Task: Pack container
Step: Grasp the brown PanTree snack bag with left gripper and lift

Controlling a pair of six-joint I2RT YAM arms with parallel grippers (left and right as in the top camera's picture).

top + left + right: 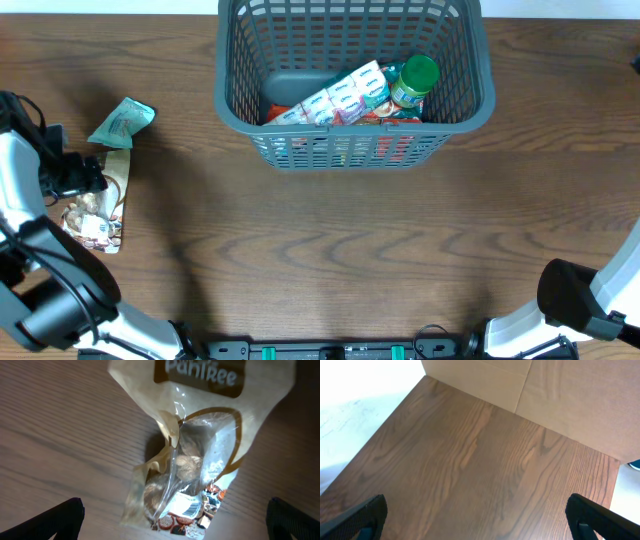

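Observation:
My left gripper lowers onto the middle of the snack bag (102, 220) next, as its open fingers still hover above the bag.
The container (352, 150), a large dark grey lattice basket, stands at the back centre. In it lie white and red snack packets (340, 100) and a green-capped bottle (413, 80). At the far left a tan and clear snack bag (102, 220) lies flat on the table, seen close up as the bag (190, 460) in the left wrist view. My left gripper (175, 517) hovers over it, open, with a finger on each side and not touching. A teal packet (122, 122) lies just behind. My right gripper (480, 520) is open over bare wood.
The wooden table (330, 260) spreads between the basket and the front edge. The right arm (585, 300) rests at the front right corner. In the right wrist view a beige panel (560, 395) stands beyond the table's far edge.

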